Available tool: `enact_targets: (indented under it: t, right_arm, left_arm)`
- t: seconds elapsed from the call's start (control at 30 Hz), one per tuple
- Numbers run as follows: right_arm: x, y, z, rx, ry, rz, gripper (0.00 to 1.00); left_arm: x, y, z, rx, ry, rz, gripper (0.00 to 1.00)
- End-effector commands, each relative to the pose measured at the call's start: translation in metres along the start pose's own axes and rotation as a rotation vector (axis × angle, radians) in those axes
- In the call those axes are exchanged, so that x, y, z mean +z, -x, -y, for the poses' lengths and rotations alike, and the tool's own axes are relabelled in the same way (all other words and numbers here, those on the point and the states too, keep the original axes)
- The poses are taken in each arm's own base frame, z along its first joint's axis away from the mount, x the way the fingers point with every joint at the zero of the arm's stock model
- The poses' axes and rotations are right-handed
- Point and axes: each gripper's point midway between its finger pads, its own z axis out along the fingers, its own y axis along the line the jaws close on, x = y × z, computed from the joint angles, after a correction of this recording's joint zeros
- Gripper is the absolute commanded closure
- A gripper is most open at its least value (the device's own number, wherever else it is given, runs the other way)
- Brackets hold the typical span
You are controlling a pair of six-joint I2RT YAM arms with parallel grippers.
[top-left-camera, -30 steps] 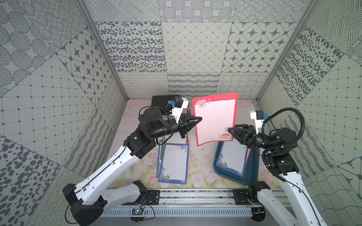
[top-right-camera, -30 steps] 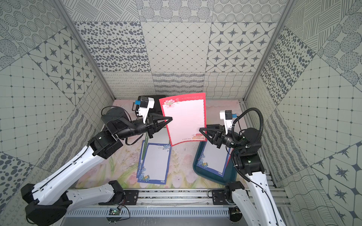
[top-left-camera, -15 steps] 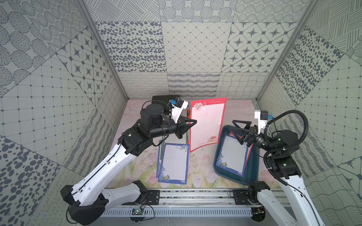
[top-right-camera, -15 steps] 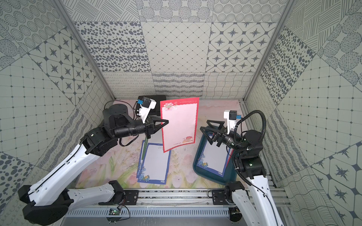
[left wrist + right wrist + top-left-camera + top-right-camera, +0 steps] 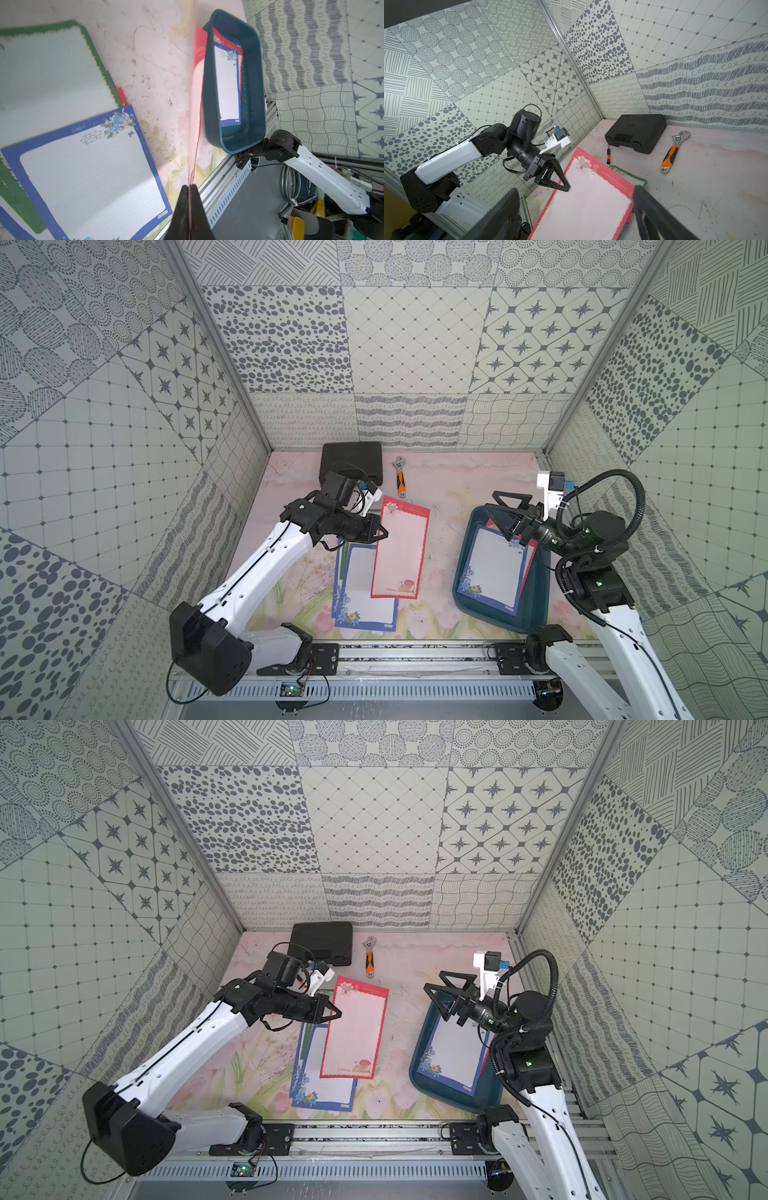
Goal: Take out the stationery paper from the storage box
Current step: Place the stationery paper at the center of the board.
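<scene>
The red-bordered paper is still hanging above the table. My left gripper will next move it outward and down onto the green-bordered sheet (image 5: 345, 556) (image 5: 52, 86) and let go of it there.
My left gripper (image 5: 384, 533) (image 5: 338, 1014) (image 5: 189, 187) is shut on the left edge of a red-bordered stationery paper (image 5: 401, 547) (image 5: 355, 1029) (image 5: 583, 203). That sheet hangs low over a blue-bordered sheet (image 5: 365, 597) (image 5: 89, 166) and a green-bordered one (image 5: 341, 564) on the table. The dark teal storage box (image 5: 536, 605) (image 5: 255, 83) stands at the right. It holds a blue-bordered sheet (image 5: 496, 568) (image 5: 226, 83) on top of a red one (image 5: 530, 560). Above the box's far end my right gripper (image 5: 496, 514) (image 5: 436, 990) (image 5: 575, 189) stands open and holds nothing.
A black tool case (image 5: 352, 462) (image 5: 636, 133) sits at the back wall. An orange-handled wrench (image 5: 400, 483) (image 5: 672, 151) lies right of it, and a small screwdriver (image 5: 608, 155) lies in front of it. The metal rail (image 5: 415, 659) runs along the table's front edge.
My right gripper opened, let go of the red-bordered sheet and drew back over the box. The left gripper carried the sheet left and down over the sheets on the table.
</scene>
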Motion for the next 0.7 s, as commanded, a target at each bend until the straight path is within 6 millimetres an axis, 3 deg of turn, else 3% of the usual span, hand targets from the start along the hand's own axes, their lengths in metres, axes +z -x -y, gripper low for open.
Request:
enact_targets:
  t: [0.0,0.4,0.67]
  right_arm:
    - [-0.002,0.003,-0.006,-0.050,0.018,0.031,0.13]
    - [0.001,-0.009,-0.004,-0.017,0.024,0.000,0.14]
    - [0.002,-0.007,-0.008,-0.022,0.023,-0.012,0.14]
  left_arm:
    - [0.019,-0.029,-0.023,-0.202,-0.095,-0.181,1.00]
    - [0.031,0.039,-0.065,-0.191,-0.182,-0.189,1.00]
    - [0.050,0.065,-0.133,-0.306,-0.119,-0.169,1.00]
